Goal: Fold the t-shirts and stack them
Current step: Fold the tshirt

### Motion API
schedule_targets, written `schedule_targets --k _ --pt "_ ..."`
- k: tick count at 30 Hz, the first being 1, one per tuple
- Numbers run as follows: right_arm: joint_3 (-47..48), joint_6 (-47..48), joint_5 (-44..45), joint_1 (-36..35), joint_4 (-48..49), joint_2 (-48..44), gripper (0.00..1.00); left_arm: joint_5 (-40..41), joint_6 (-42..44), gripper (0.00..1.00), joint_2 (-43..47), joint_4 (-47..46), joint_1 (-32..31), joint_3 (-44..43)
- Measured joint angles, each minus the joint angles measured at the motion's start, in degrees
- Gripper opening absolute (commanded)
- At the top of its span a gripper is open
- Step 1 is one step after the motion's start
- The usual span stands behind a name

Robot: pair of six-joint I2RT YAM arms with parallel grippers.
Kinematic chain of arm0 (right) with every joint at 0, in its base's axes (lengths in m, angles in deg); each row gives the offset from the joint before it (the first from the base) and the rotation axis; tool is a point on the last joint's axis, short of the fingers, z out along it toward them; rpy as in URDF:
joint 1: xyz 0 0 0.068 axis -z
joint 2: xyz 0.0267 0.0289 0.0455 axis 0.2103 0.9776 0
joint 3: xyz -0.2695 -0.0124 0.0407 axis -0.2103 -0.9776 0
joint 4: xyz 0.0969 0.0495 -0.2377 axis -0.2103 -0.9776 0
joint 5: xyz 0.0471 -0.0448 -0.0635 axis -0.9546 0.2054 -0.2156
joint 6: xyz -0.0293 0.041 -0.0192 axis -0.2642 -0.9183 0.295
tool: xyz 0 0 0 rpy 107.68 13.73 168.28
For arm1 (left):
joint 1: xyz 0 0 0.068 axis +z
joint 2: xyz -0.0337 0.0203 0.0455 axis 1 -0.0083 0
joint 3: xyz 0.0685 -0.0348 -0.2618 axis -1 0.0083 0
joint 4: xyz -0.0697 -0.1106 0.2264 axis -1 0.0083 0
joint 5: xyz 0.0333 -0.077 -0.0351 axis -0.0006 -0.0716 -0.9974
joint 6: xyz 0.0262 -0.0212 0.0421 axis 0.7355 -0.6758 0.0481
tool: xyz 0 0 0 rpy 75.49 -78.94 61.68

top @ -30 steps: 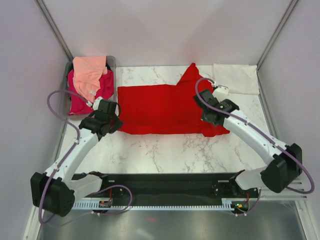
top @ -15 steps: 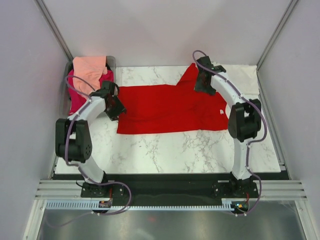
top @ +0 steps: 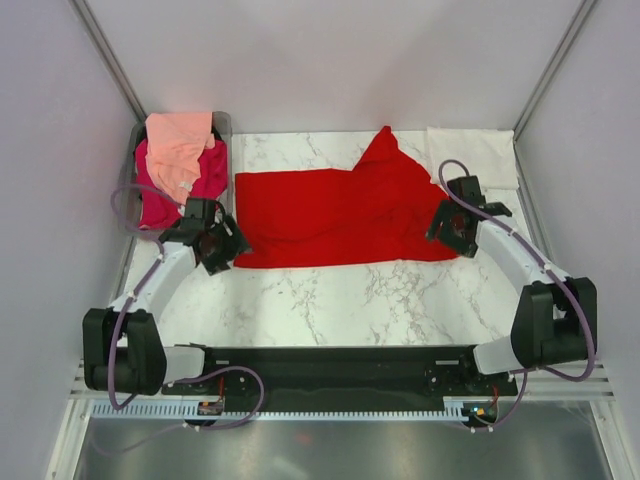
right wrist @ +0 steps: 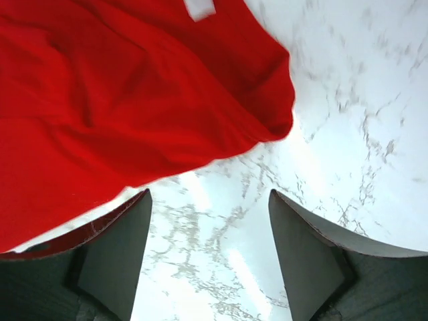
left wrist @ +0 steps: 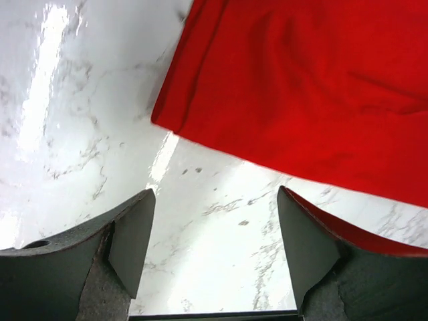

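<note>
My right gripper will lower its open fingers around the red t-shirt's tag-side near corner [top: 452, 257] [right wrist: 277, 128], because that corner is below it, toward the right in its wrist view.
A bright red t-shirt [top: 340, 215] lies spread across the marble table [top: 330, 300], one sleeve pointing to the back. My left gripper [top: 222, 245] stands open just off the shirt's near-left corner [left wrist: 167, 120], nothing between its fingers [left wrist: 130, 244]. By the shirt's right edge my right gripper [top: 452, 230] is open too, over bare marble. The red cloth [right wrist: 134, 100] with its white tag [right wrist: 199, 8] lies just beyond the right fingers [right wrist: 117, 251]. A cream-white t-shirt [top: 472, 157] lies folded at the back right. Peach [top: 178, 145] and magenta-pink [top: 160, 195] tees fill a bin at the back left.
The grey bin [top: 224, 125] stands at the table's back left corner, close behind my left gripper. Pale walls and metal posts [top: 110, 65] close in both sides and the back. A black rail [top: 330, 365] with the arm bases runs along the near edge.
Both grippers have opened and let go of the red shirt. They carried its near edge backward, then drew away toward the shirt's left and right ends. The shirt now lies flatter.
</note>
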Motion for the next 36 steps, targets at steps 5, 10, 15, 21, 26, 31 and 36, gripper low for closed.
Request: schedule_targets --k 5,10,15,21,26,31,36 --pt "-10.1 0.0 -5.2 4.7 5.2 2.1 0.74 -0.7 0.0 0.81 1.1 -2.9 0.0 6.9" --pt "-10.9 0.7 -7.7 7.8 9.9 5.0 0.72 -1.0 -0.3 0.81 -0.7 -7.7 0.0 9.3" --pt "-10.6 1.6 -9.3 10.8 14.5 9.6 0.63 -1.0 -1.1 0.78 -3.2 -12.6 0.0 11.0" --pt "-9.0 3.2 -10.0 12.0 18.2 12.2 0.26 -0.5 -2.4 0.57 -7.9 -17.2 0.0 10.4" --pt "-9.1 3.1 -10.9 12.1 20.6 13.0 0.0 -0.1 -4.0 0.03 -11.8 -21.0 0.0 9.4" --pt "-7.0 3.0 -12.7 12.2 18.5 13.7 0.0 -0.2 -4.2 0.02 -14.7 -18.5 0.0 4.8" --pt "4.3 3.0 -13.1 12.5 9.9 11.8 0.0 -1.2 -4.2 0.02 -10.9 -10.3 0.2 -3.7"
